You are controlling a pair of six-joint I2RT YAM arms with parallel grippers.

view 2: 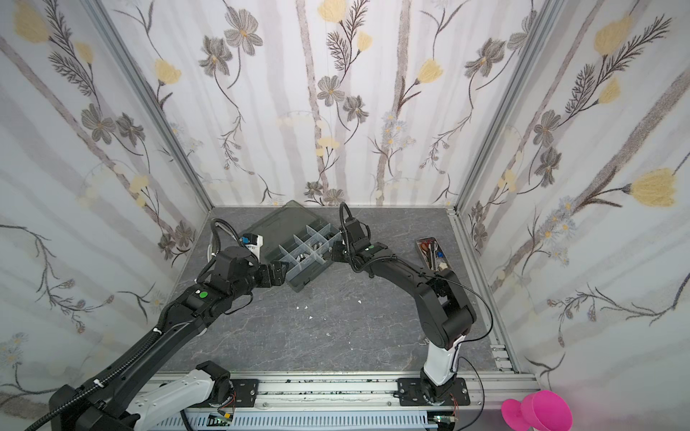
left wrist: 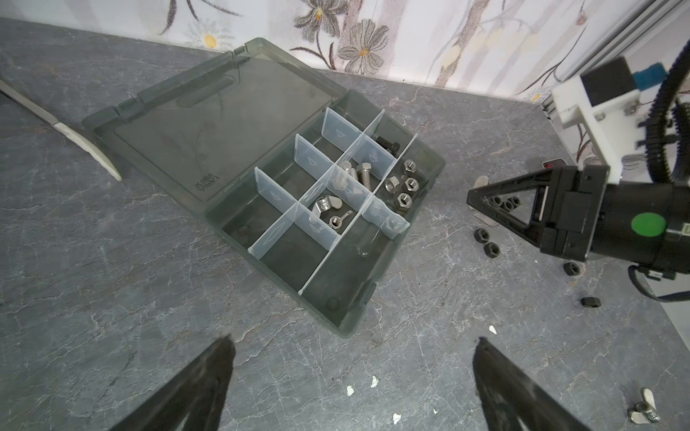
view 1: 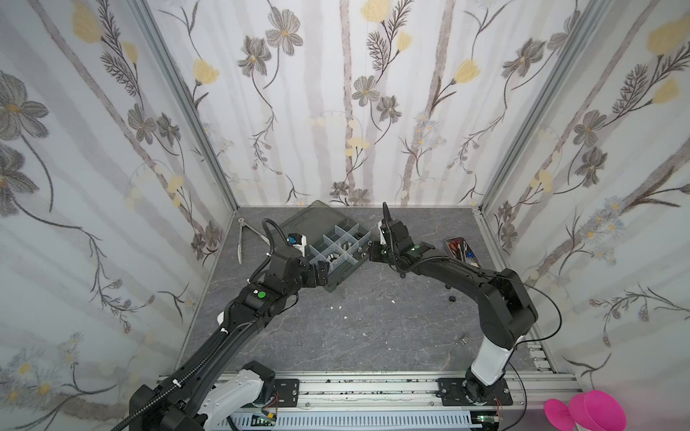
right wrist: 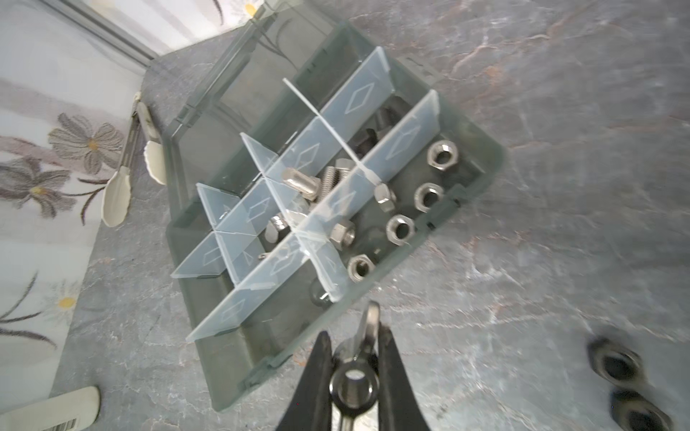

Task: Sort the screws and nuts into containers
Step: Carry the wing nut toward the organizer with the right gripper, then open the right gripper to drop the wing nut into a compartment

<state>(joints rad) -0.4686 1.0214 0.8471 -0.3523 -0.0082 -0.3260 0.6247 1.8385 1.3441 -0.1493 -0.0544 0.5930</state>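
The matching wing nuts are in the middle compartment (view 1: 332, 256) (right wrist: 273, 233), so my right gripper will next move across the side of the box above that compartment and let go of the silver wing nut.
The dark grey organizer box (view 1: 338, 278) (view 2: 298, 285) lies open at mid-table, its containers split by pale dividers (left wrist: 310, 160). Silver screws (left wrist: 364, 173) (right wrist: 302, 184) share one compartment and a black screw (left wrist: 386, 141) lies in another. Silver nuts (left wrist: 405, 183) (right wrist: 401, 227) fill the edge compartment, and wing nuts (left wrist: 328, 207) lie in a middle one. My right gripper (right wrist: 354, 337) (view 1: 371, 254) is shut on a silver wing nut (right wrist: 354, 377), just outside the box's wall. Black nuts (left wrist: 485, 242) (right wrist: 616, 360) lie loose beside it. My left gripper (left wrist: 353, 340) (view 1: 323, 272) is open and empty at the box's near corner.
Metal tongs (view 1: 241, 239) (right wrist: 117, 194) lie left of the box lid. A narrow tray with red-handled tools (view 1: 463, 252) sits at the right wall. One more wing nut (left wrist: 644, 410) and white scraps (left wrist: 373, 380) lie on the grey tabletop. A pink object (view 1: 590, 410) stands outside the front rail.
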